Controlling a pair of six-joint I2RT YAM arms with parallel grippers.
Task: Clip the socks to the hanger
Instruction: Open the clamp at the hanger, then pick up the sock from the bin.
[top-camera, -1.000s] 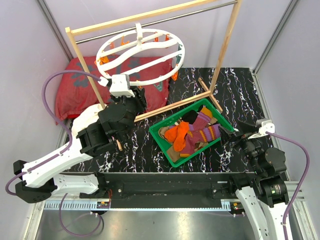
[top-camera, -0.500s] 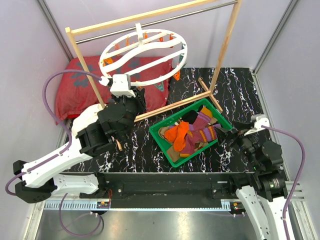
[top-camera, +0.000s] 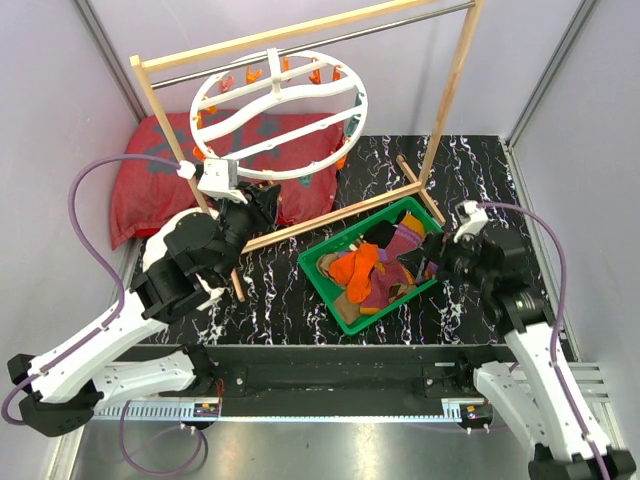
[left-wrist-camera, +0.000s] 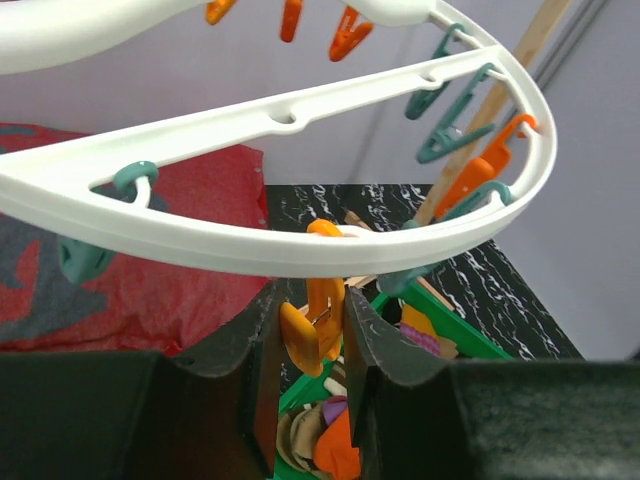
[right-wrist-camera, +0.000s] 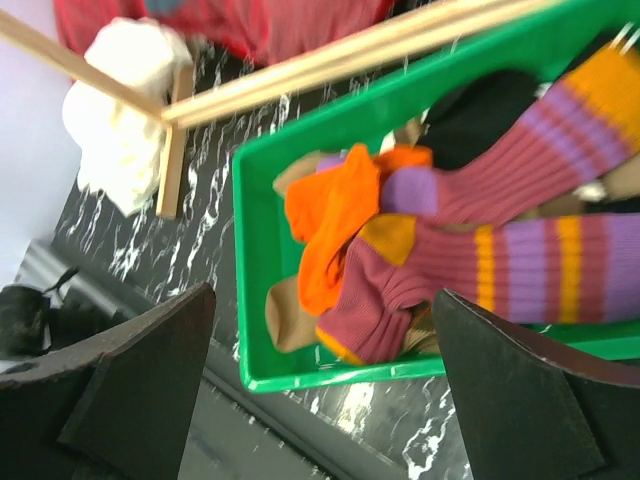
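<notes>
My right gripper is going to move down next and to its left in the top view, onto the orange sock's uncovered raised fold (top-camera: 367, 260) (right-wrist-camera: 352, 205), because the orange sock lies that way.
The white ring hanger (top-camera: 280, 110) hangs from the rack bar, with orange and teal clips along its rim (left-wrist-camera: 300, 250). My left gripper (top-camera: 262, 207) reaches up under its near rim. In the left wrist view my gripper (left-wrist-camera: 310, 335) is shut on an orange clip (left-wrist-camera: 315, 320) hanging from the rim. The socks (top-camera: 375, 270) lie heaped in a green bin (top-camera: 335, 295): an orange one (right-wrist-camera: 335, 215), purple striped ones (right-wrist-camera: 520, 250), a black one (right-wrist-camera: 480, 110) and a tan one (right-wrist-camera: 285, 310). My right gripper (top-camera: 428, 262) hovers wide open and empty over the bin's right side (right-wrist-camera: 322, 292).
A wooden-post rack (top-camera: 450, 90) with a metal bar spans the back, and its foot rail runs just behind the bin. A red cushion (top-camera: 150, 180) lies at the back left. A white cloth (right-wrist-camera: 125, 95) sits by the rack's foot. Purple cables loop off both arms.
My left gripper has moved down slightly at the hanger's near rim, and the hanger has swung. My right arm has swung in toward the bin, over the socks.
</notes>
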